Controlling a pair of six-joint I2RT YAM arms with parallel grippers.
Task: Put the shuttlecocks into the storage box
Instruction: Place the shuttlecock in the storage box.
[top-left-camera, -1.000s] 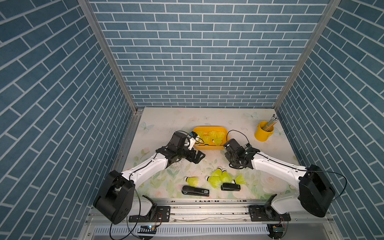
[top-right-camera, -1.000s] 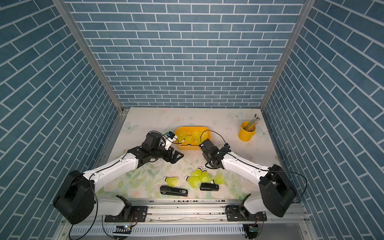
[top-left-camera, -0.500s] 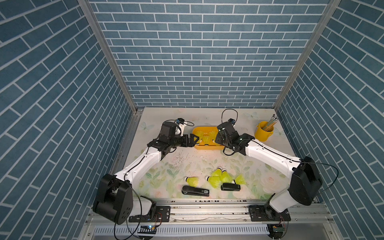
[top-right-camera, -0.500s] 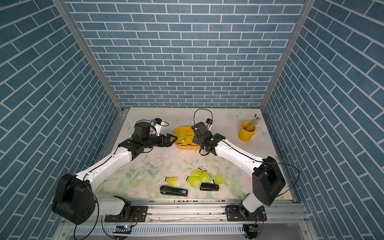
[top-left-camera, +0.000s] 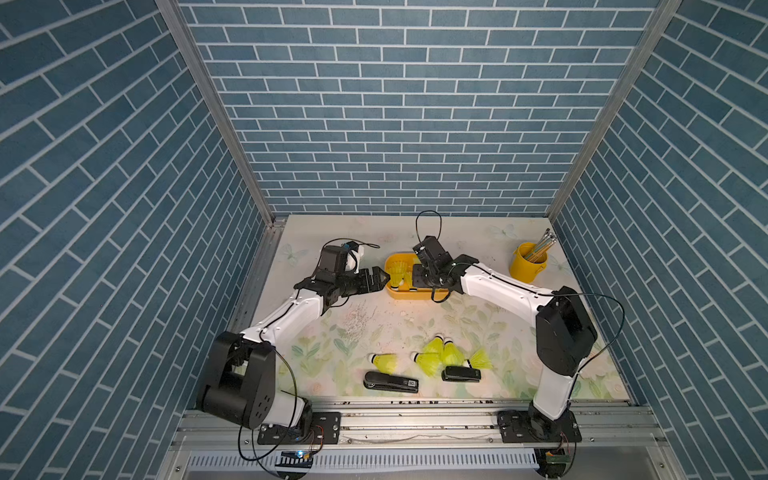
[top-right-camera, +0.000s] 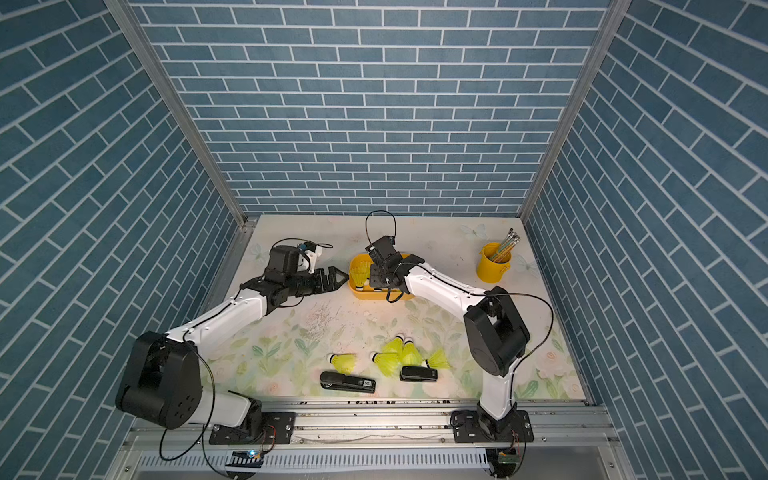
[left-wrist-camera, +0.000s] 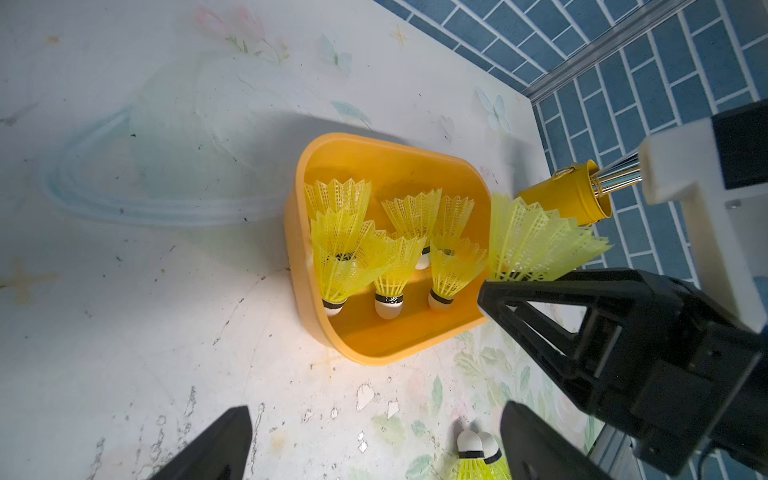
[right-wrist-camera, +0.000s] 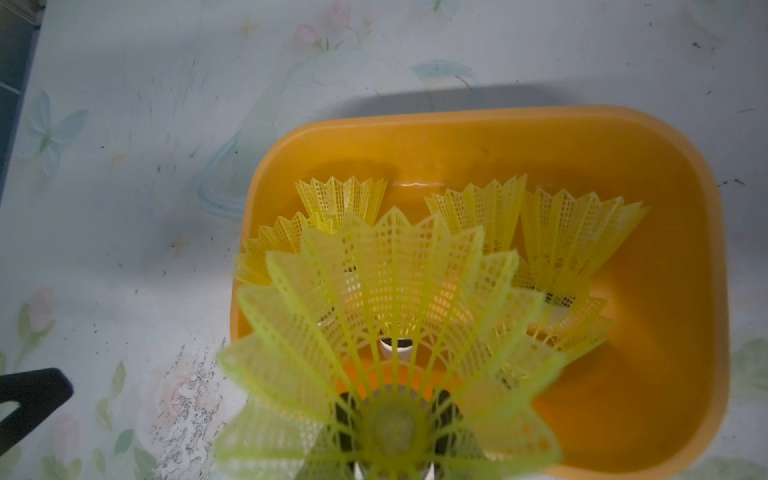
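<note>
I need to lower my right gripper into the storage box next and let go of the neon shuttlecock over the box's bottom by its near side (right-wrist-camera: 376, 372), because that part of the bottom is bare.
The storage box (top-left-camera: 409, 296) is a yellow-orange tub at the table's middle back, also in the other top view (top-right-camera: 365, 294). Several shuttlecocks (left-wrist-camera: 390, 266) lie inside it, white tips toward its near wall. My right gripper (top-left-camera: 419, 280) hangs over the box, shut on a neon shuttlecock (right-wrist-camera: 390, 332) by its tip end, skirt spreading upward. My left gripper (top-left-camera: 380, 280) stands open just left of the box (left-wrist-camera: 299, 232), nothing between its fingers (left-wrist-camera: 232, 436). Several loose shuttlecocks (top-left-camera: 428, 359) lie near the front edge.
Two black staplers (top-left-camera: 390, 381) (top-left-camera: 460, 374) lie in front of the loose shuttlecocks. A yellow cup with pencils (top-left-camera: 528, 266) stands at the back right. Blue brick walls close in the table on three sides, with a metal rail along the front.
My right gripper has carried its shuttlecock from the table's middle back and over the box. My left gripper has pulled back to the box's left end, still open.
</note>
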